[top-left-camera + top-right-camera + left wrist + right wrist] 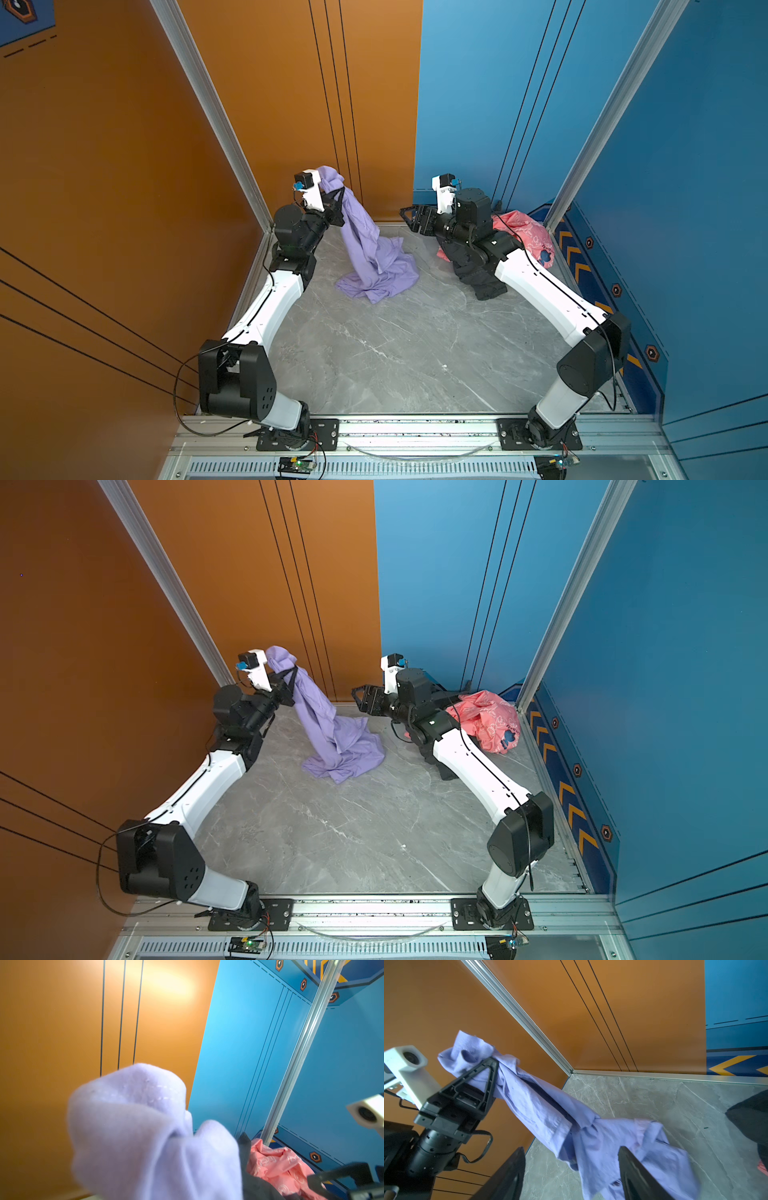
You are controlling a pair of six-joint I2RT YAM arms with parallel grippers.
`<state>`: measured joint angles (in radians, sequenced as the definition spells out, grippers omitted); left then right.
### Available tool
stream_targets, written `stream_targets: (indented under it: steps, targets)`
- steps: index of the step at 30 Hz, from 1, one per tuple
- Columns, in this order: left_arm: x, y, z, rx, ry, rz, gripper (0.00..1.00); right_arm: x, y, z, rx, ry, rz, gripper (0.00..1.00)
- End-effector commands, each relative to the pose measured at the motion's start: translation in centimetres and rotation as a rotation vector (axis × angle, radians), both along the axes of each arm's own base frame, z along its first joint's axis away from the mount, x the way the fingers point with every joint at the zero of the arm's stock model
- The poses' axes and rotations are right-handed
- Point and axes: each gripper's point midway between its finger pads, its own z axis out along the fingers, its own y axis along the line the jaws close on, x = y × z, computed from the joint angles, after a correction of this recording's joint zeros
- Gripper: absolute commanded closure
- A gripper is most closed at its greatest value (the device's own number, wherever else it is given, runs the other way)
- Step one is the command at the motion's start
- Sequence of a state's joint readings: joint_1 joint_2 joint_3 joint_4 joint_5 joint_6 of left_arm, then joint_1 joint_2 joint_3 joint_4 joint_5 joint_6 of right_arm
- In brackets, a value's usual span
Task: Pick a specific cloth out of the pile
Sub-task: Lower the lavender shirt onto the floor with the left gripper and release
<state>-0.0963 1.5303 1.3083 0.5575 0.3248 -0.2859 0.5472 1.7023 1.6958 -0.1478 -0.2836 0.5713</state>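
Observation:
The left gripper should next go down, with its fingers tipping downward, to the bare table beside the crumpled half of the lilac cloth and let go of the cloth's bunched fold there, because that place is below.
The lilac cloth (370,249) (332,737) hangs from my left gripper (338,199) (291,677), which is shut on its upper end high at the back left. The lower half lies crumpled on the table. In the left wrist view the cloth (145,1136) covers the jaws. My right gripper (405,216) (356,696) is open and empty, pointing left, a short gap from the cloth. In the right wrist view its fingers (508,1176) frame part of the cloth (550,1109), and the left gripper (492,1061) is at the upper left, outside them. The pile (478,278) lies at the back right under my right arm.
The pile holds a dark grey garment (255,1184) and a pink printed garment (528,232) (490,721) in the back right corner. Orange and blue walls with aluminium posts close in the grey marble table (395,353).

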Motion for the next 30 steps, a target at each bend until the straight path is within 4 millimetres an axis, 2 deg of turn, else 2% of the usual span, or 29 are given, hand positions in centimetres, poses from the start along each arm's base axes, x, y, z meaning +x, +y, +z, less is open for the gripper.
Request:
stream_targets:
  steps: [1, 5, 8, 11, 13, 16, 19, 25, 27, 30]
  targets:
    - [2.1, 0.9, 3.3, -0.009, -0.077, 0.019, 1.00, 0.6, -1.1, 1.7, -0.004, -0.037, -0.035, 0.28]
    - [4.0, 1.9, 8.3, -0.023, -0.180, 0.017, 1.00, 1.3, -1.7, 2.3, 0.008, -0.044, -0.056, 0.28]
    - [4.5, 2.7, 11.4, -0.030, -0.245, 0.026, 1.00, 1.6, -2.2, 2.3, 0.008, -0.045, -0.072, 0.28]
    - [4.2, 3.2, 12.7, -0.025, -0.279, 0.040, 1.00, 1.8, -2.5, 2.4, 0.009, -0.045, -0.082, 0.28]
    - [4.0, 3.2, 12.2, -0.014, -0.268, 0.041, 1.00, 1.8, -2.5, 2.2, 0.009, -0.040, -0.085, 0.28]
    - [3.7, 3.1, 8.8, 0.005, -0.193, 0.044, 1.00, 1.9, -2.5, 1.9, 0.009, -0.032, -0.084, 0.28]
    - [2.8, 3.4, 3.6, 0.015, -0.079, 0.072, 1.00, 2.0, -2.3, 1.5, 0.009, -0.022, -0.081, 0.28]
    - [-0.7, 4.7, -8.6, 0.024, 0.180, 0.151, 1.00, 1.9, -1.9, 0.7, 0.008, 0.000, -0.077, 0.28]
    - [-2.1, 5.4, -13.3, 0.023, 0.306, 0.189, 1.00, 1.8, -1.7, 0.4, 0.008, 0.008, -0.072, 0.28]
    - [-4.2, 6.5, -18.0, 0.010, 0.438, 0.254, 1.00, 1.7, -1.3, -0.1, 0.006, 0.020, -0.068, 0.28]
